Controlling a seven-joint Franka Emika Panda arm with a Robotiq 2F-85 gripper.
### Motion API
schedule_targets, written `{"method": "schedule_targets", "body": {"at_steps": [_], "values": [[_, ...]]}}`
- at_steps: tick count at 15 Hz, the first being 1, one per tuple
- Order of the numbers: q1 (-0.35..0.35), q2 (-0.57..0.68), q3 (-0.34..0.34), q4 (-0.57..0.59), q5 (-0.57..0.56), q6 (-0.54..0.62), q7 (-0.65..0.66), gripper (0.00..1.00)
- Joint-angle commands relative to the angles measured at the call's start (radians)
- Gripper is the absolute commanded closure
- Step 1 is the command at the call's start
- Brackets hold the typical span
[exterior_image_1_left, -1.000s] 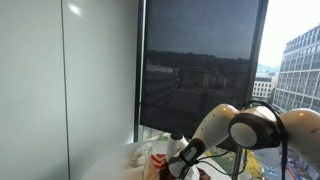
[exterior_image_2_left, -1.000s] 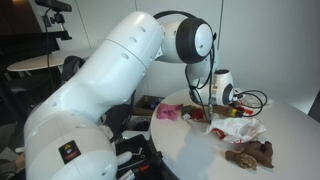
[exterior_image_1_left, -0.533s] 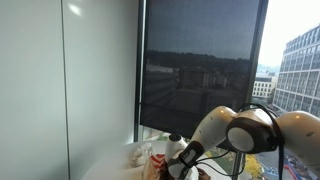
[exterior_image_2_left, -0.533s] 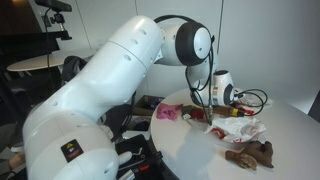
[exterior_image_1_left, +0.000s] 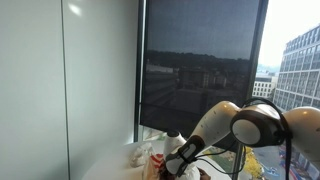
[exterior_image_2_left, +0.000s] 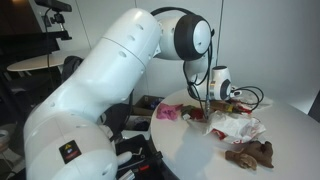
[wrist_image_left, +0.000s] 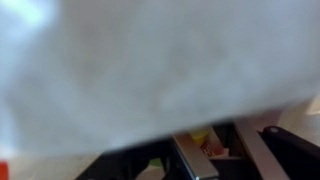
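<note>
The bare tabletop nearer my base than the gripper is clear, so I will next bring my gripper back from the crumpled white sheet (exterior_image_2_left: 238, 127) and release there.
My gripper (exterior_image_2_left: 210, 104) hangs low over the round white table (exterior_image_2_left: 190, 150), just left of a crumpled white sheet (exterior_image_2_left: 238, 127). In the wrist view that white sheet (wrist_image_left: 150, 70) is blurred and fills most of the picture. Below it the two fingers (wrist_image_left: 195, 160) of the gripper (wrist_image_left: 212, 140) stand fairly near each other, with a small yellow and red thing (wrist_image_left: 202, 135) in the gap. Contact with it is not visible. In an exterior view the gripper (exterior_image_1_left: 176, 166) is a dark shape among blurred white and pink items (exterior_image_1_left: 150, 155).
A pink item (exterior_image_2_left: 167, 112) lies on the table left of the gripper, and a brown plush toy (exterior_image_2_left: 250, 154) lies near the front edge. A black cable (exterior_image_2_left: 255, 98) loops behind the wrist. A large window (exterior_image_1_left: 200, 70) stands behind the table.
The wrist has shifted a little to the left over the table. The items on the table have not visibly moved.
</note>
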Motion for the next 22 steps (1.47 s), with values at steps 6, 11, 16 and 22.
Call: {"method": "schedule_targets", "body": {"at_steps": [6,11,16,22], "values": [[-0.236,-0.319,0.369,-0.274,0.264,-0.221,-0.272,0.83],[-0.318,-0.432,0.472,-0.422,0.463,-0.369,-0.468,0.83],[-0.292,-0.458,0.413,-0.586,0.444,-0.322,-0.444,0.83],[-0.223,-0.431,0.264,-0.697,0.231,-0.040,-0.312,0.34]]}}
